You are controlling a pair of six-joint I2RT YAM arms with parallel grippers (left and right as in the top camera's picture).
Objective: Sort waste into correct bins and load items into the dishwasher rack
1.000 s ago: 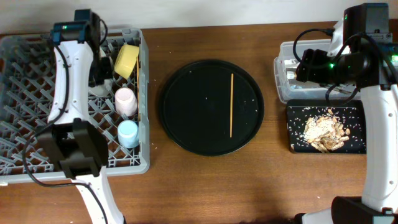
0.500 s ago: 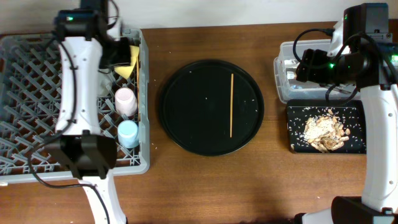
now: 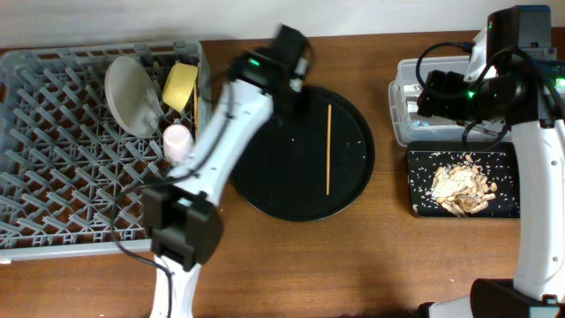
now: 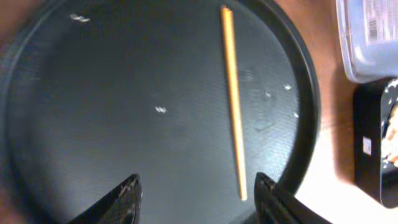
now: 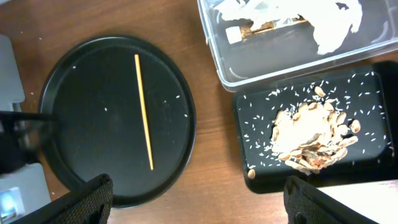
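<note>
The chopstick lies off to the right in the overhead view, so next I need to move my left gripper down and to that side onto the chopstick's middle (image 3: 329, 150) (image 4: 234, 102).
One thin brown chopstick (image 3: 328, 150) (image 4: 233, 99) lies on the large round black tray (image 3: 265, 177). My left gripper (image 3: 296, 88) (image 4: 198, 199) hovers open above that tray, holding nothing, with the chopstick's near end close to its right fingertip. In the grey dishwasher rack (image 3: 53, 177) the grey-green plate (image 3: 131, 93) leans by the yellow bowl (image 3: 181, 86) and the pink cup (image 3: 177, 141). My right gripper (image 3: 439, 93) (image 5: 202, 199) stands wide open and empty. White napkins (image 5: 280, 12) and a wrapper (image 5: 267, 26) are in the clear tub (image 5: 217, 56). Food scraps (image 5: 308, 140) fill the shallow black tray (image 5: 249, 118).
My left arm (image 3: 221, 141) stretches diagonally from the table's front over the rack's right edge to the round tray. Crumbs (image 4: 160, 109) dot the round tray. Bare wood (image 5: 217, 137) separates the round tray from the two bins at the right.
The left arm swung right from the rack to above the round tray and its gripper opened; the plate now leans uncovered in the rack. The right gripper opened a little wider.
</note>
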